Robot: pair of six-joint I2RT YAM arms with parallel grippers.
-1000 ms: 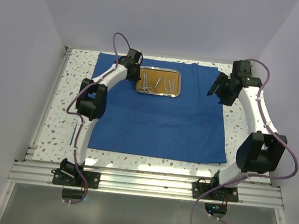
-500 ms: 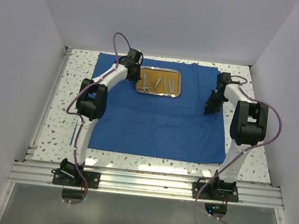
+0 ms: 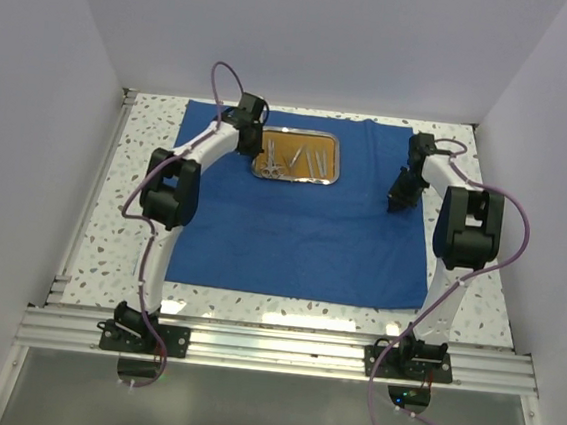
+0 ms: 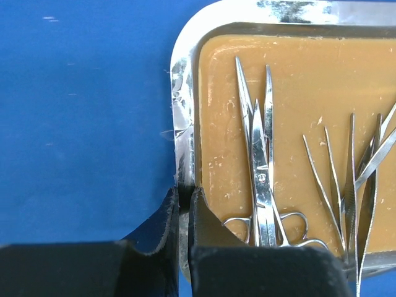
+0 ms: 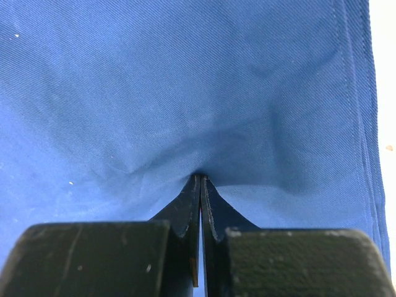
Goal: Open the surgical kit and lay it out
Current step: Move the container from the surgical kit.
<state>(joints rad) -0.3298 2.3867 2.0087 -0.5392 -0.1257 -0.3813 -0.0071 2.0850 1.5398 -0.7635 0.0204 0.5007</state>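
I will next slide the tray in my left gripper outward and to the left in the top view, toward the cloth's far corner (image 3: 200,118), and let go of it, because that corner is empty.
The royal-blue cloth wrap (image 3: 301,234) lies spread flat on the table. On its far part sits the steel tray (image 3: 301,132) with the orange-brown base, holding several silver instruments (image 3: 299,159). In the left wrist view my left gripper (image 4: 184,189) is shut on the tray's left rim (image 4: 183,93), one finger outside and one inside. Ring-handled scissors (image 4: 261,179) and tweezers (image 4: 352,185) lie just right of it. My right gripper (image 5: 201,176) is shut with its tips down on the cloth (image 5: 185,80) near the right hem, creases running to the tips. From above it (image 3: 397,205) stands right of the tray.
Speckled tabletop (image 3: 113,206) shows around the cloth, wider on the left. A thin dark strip of the cloth's own edge shows left of the left arm. White walls close in the left, far and right sides. An aluminium rail (image 3: 280,348) runs along the near edge.
The right arm swung in from the far right, came down onto the cloth and closed its jaws there. The left gripper tightened on the rim, and the tray shifted slightly left.
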